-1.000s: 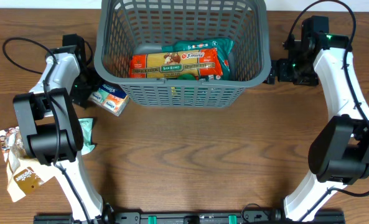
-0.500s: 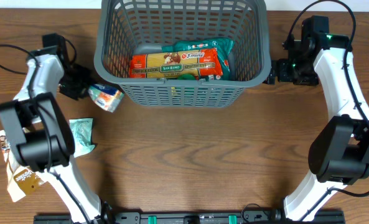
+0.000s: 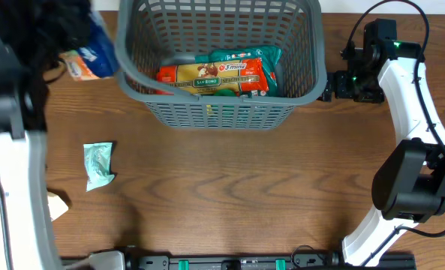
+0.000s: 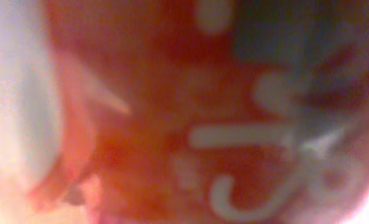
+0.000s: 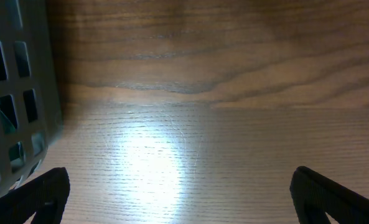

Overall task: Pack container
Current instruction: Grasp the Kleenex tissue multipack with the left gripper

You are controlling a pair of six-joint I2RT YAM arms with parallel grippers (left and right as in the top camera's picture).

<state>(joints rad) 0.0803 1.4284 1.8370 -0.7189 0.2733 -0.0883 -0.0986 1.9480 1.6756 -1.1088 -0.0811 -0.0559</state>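
My left gripper moves over the rim of the basket next, then lowers above the orange pasta packet (image 3: 211,79) and releases.
The container (image 3: 316,75), a dark grey slotted basket, stands at the table's back middle. In it lie an orange pasta packet (image 3: 211,79) and a green packet (image 3: 245,56). My left gripper (image 3: 76,46) is raised high at the basket's left rim, large and blurred, shut on a small blue and orange packet (image 3: 91,58). That packet (image 4: 172,112) fills the left wrist view as a red blur with white lettering. My right gripper (image 3: 329,86) hangs beside the basket's right wall (image 5: 16,93), open (image 5: 184,193), with only bare wood between its fingers.
A small teal packet (image 3: 98,165) lies on the table left of centre. A pale scrap (image 3: 55,206) peeks out beside the left arm's blurred body, which hides the table's left edge.
My left gripper closed on the small packet beside the basket and lifted it up towards the camera, level with the basket's left rim. The right arm has not moved.
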